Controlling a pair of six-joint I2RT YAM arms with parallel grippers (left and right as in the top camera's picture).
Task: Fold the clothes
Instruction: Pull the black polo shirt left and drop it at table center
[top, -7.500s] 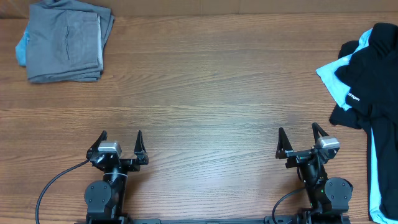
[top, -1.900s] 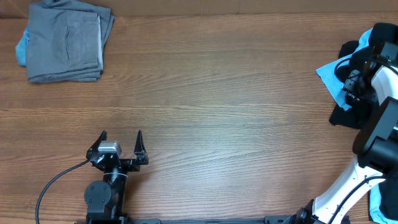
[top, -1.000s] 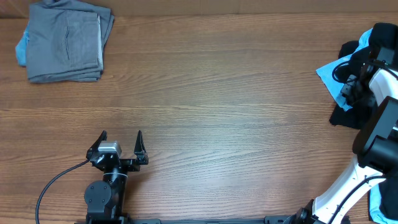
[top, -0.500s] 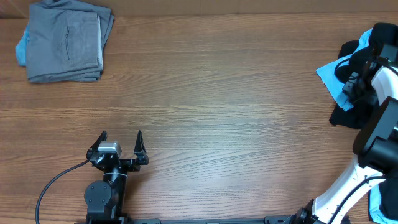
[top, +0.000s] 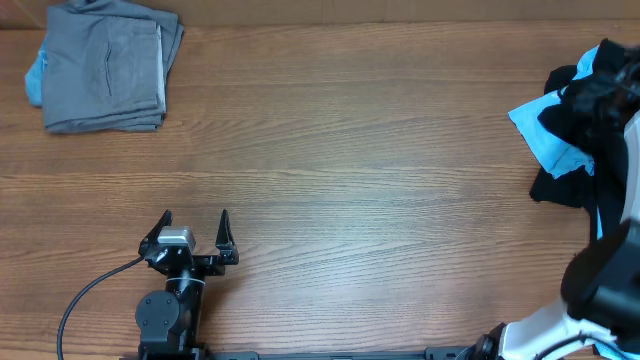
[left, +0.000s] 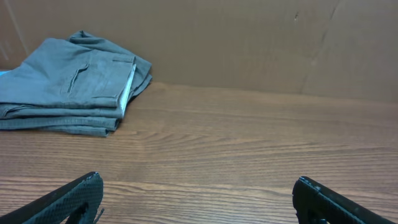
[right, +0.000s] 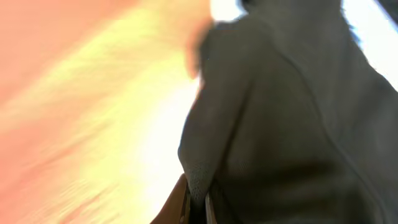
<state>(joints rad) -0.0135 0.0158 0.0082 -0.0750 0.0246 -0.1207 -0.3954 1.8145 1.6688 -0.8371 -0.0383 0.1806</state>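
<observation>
Next, my right gripper swings up and to the left in the overhead view and frees the fold there, since the wood by the grey trousers is bare.
A pile of crumpled black and light-blue garments (top: 556, 120) lies at the table's far right edge. My right arm reaches over it and is blurred by motion in the overhead view. In the right wrist view my right gripper (right: 198, 198) is shut on a fold of the black garment (right: 280, 118), the fabric pinched between its two fingers and filling most of that view. My left gripper (top: 195, 222) rests near the front left, open and holding nothing, its fingers wide apart over bare wood (left: 198, 182).
A folded pile of grey trousers (top: 105, 65) sits at the back left corner, also visible in the left wrist view (left: 68, 84), with a bit of light-blue cloth (top: 35, 75) under its left edge. A brown wall (left: 249, 37) backs the wooden table (top: 350, 180).
My right gripper has shut on the black garment and is moving with it, bunching the fabric. The left arm has not moved.
</observation>
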